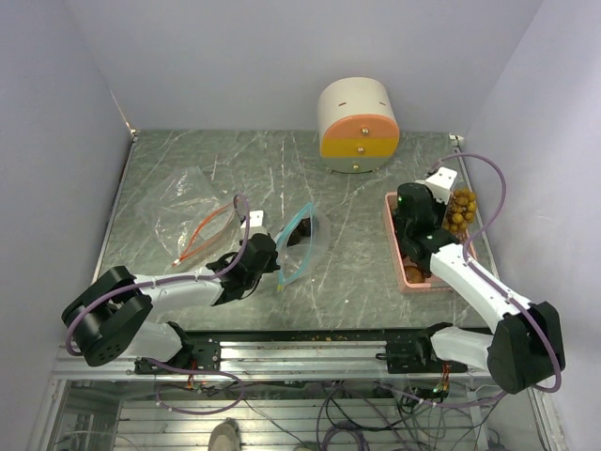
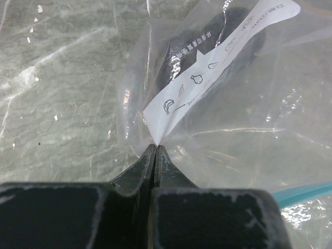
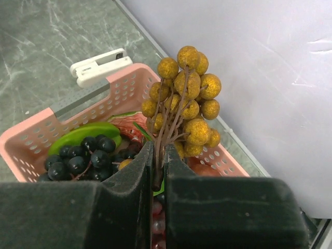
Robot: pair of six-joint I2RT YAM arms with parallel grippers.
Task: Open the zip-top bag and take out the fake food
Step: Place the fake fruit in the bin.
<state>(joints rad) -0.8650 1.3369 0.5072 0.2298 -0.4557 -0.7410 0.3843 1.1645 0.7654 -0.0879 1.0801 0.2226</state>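
My right gripper lowers next and should then open to let go of the golden-brown fruit bunch [image 1: 454, 211] at the pink basket's far end. The bunch's stems are still held between my closed fingers.
My left gripper [image 2: 155, 148] is shut on the edge of a clear zip-top bag [image 2: 223, 104] with a white label and a teal zip [image 2: 306, 191]. From above, this bag [image 1: 297, 246] stands partly lifted off the table beside the left gripper [image 1: 270, 260]. A dark shape shows through the plastic, but I cannot tell what it is. My right gripper [image 3: 160, 150] is shut on the stem of a tan-yellow grape bunch [image 3: 188, 93], held above the pink basket [image 3: 124, 85]. In the basket lie dark purple grapes [image 3: 82, 158], a green piece [image 3: 78, 136] and reddish fruit [image 3: 207, 168].
A second clear bag [image 1: 192, 221] with a red-orange zip lies flat at the left of the table. A round cream container [image 1: 357, 125] with an orange and yellow front stands at the back. A white clip [image 3: 98, 65] lies beyond the basket [image 1: 415, 277], close to the right wall.
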